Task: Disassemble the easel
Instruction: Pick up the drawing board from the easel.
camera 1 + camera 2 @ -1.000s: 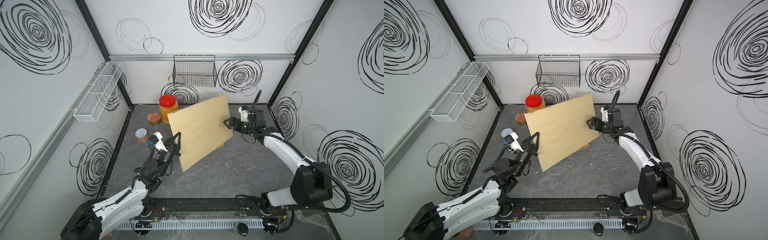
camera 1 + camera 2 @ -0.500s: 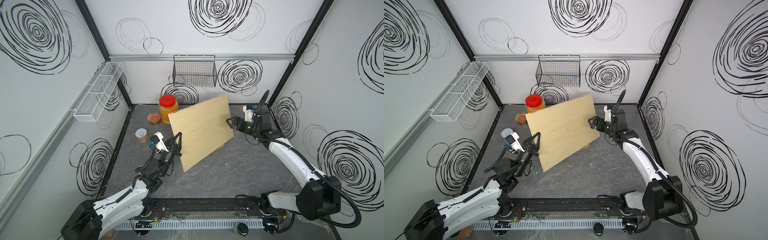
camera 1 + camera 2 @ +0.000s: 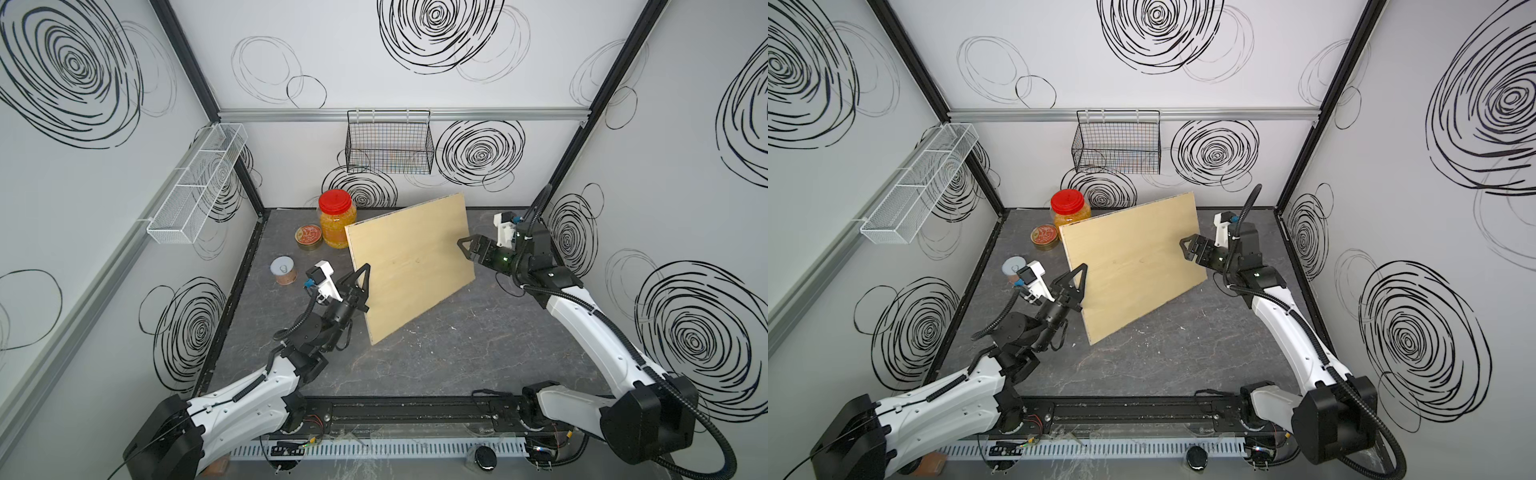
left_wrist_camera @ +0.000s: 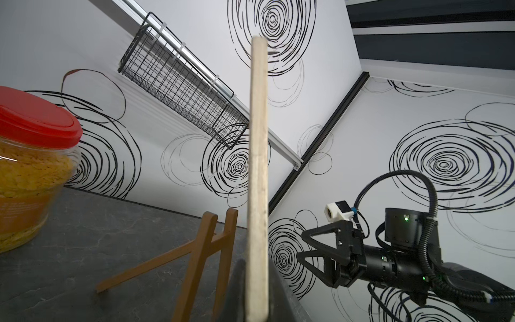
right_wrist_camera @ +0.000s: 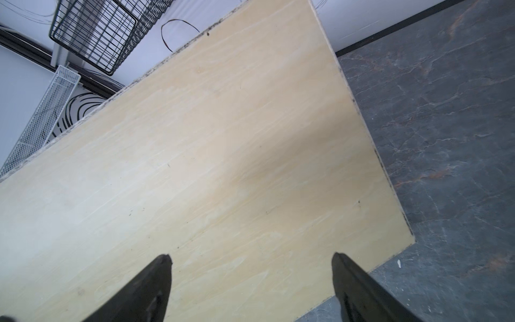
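Observation:
My right gripper's fingers now point at the board's flat side. It needs to back off, turn so its open fingers straddle the board's lower edge (image 3: 438,301) (image 5: 316,307) and close.
The easel (image 4: 206,256), a small brown wooden A-frame, stands on the dark floor behind the pale plywood board (image 3: 411,266); in both top views the board hides it. My left gripper (image 3: 361,270) is shut on the board's left edge (image 4: 259,167), one dark finger on each side. My right gripper (image 3: 463,245) is open and points at the board's front face (image 5: 209,153) near its right edge. Its fingertips (image 5: 164,260) stand wide apart with nothing between them. From the left wrist view the right gripper (image 4: 302,245) hangs a little away from the board.
A red-lidded jar (image 3: 337,220), a flat tin (image 3: 308,237) and a small can (image 3: 283,270) stand at the back left of the floor. A black wire basket (image 3: 388,143) hangs on the back wall. A white mesh shelf (image 3: 199,183) runs along the left wall.
The right arm's wrist and forearm have swung toward the front. Its open fingertips stayed near the board's right edge. The left gripper and the board have moved slightly to the right.

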